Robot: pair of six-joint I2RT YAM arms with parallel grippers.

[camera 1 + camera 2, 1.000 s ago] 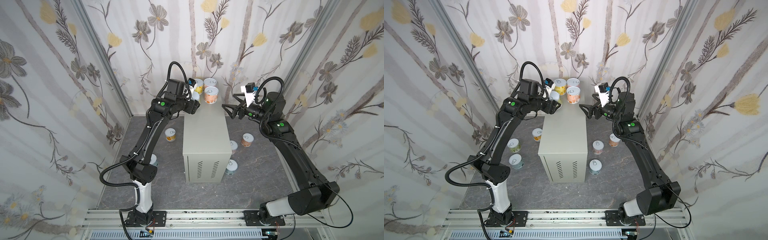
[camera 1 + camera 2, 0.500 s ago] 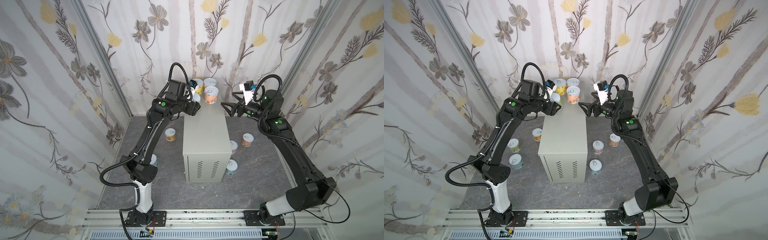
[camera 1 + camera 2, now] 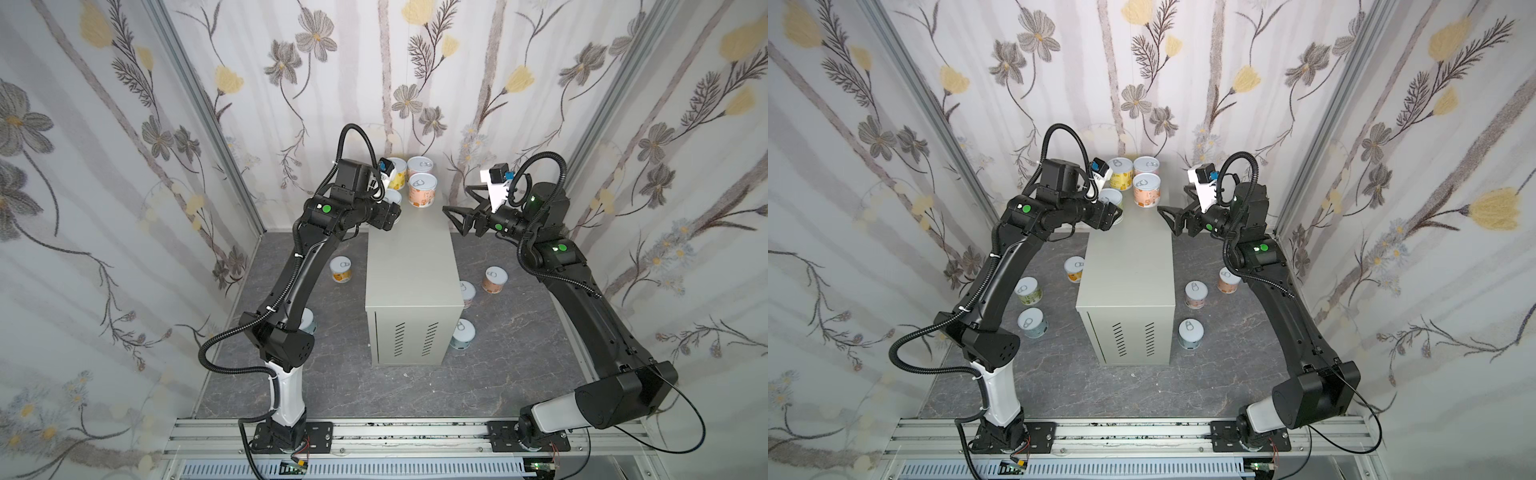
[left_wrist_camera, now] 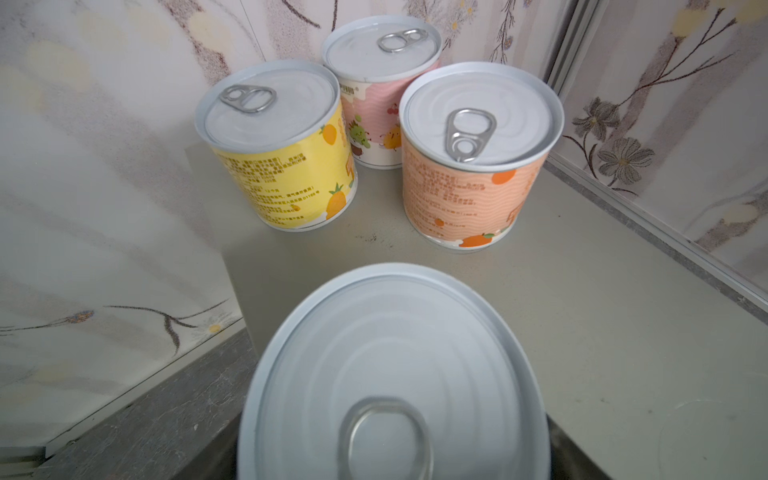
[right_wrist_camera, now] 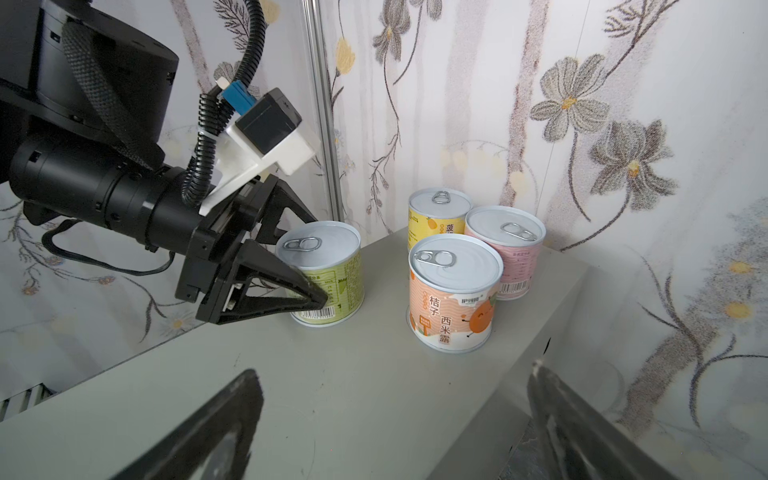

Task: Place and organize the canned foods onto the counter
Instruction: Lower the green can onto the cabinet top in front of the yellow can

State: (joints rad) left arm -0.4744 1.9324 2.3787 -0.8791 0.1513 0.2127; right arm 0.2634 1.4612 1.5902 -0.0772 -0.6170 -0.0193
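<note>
My left gripper holds the green can. It next needs to move outward toward the yellow can and let go of the green can there, because the empty spot beside the orange can is outward.
Four cans stand at the far end of the counter. They are yellow, pink, orange and green. The green one stands upright at the far left edge, and its lid fills the lower middle of the left wrist view. My left gripper has a finger on each side of it; no gap or contact is visible. My right gripper hovers open and empty over the counter's right edge.
Several more cans stand on the dark marbled floor. Left of the counter are an orange-labelled one, a green one and a blue one. To its right are others. Flowered walls close in on three sides.
My right gripper has stayed in place, still open. My left gripper has stayed around the green can at the counter's far left.
</note>
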